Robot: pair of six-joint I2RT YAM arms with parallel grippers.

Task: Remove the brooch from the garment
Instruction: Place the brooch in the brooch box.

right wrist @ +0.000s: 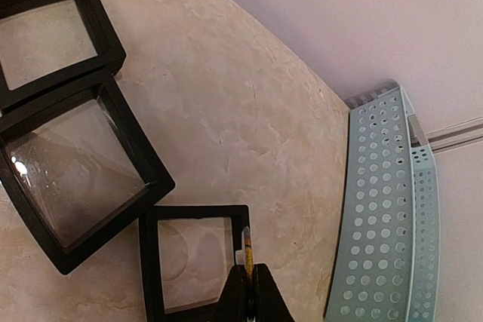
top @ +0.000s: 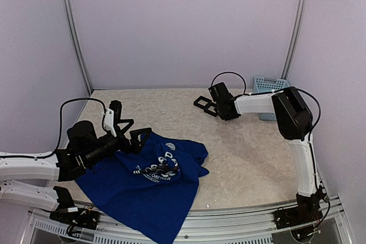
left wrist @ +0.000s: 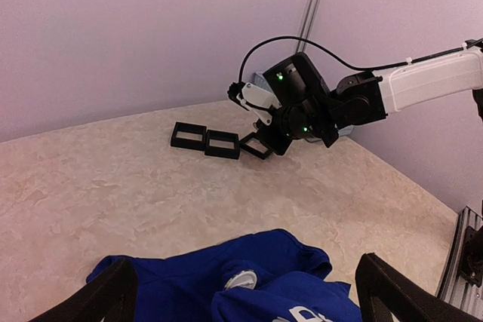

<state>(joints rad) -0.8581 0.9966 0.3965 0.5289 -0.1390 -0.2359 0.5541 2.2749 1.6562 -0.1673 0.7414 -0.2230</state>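
Observation:
My right gripper needs to lower the brooch from over the edge of the black frame toward that frame's clear middle.
The garment is a royal-blue T-shirt with white lettering, crumpled at the near left of the table; it also fills the bottom of the left wrist view. My left gripper is open and empty, jaws wide, just above the shirt's collar end. My right gripper is shut on a thin flat yellow-and-blue piece seen edge-on, the brooch. It holds it over the right edge of a small black square frame at the far middle of the table.
Three black square frames lie in a row, one under the right gripper, all three showing in the right wrist view. A pale blue perforated basket stands at the far right by the wall. A white round patch shows in the shirt's folds.

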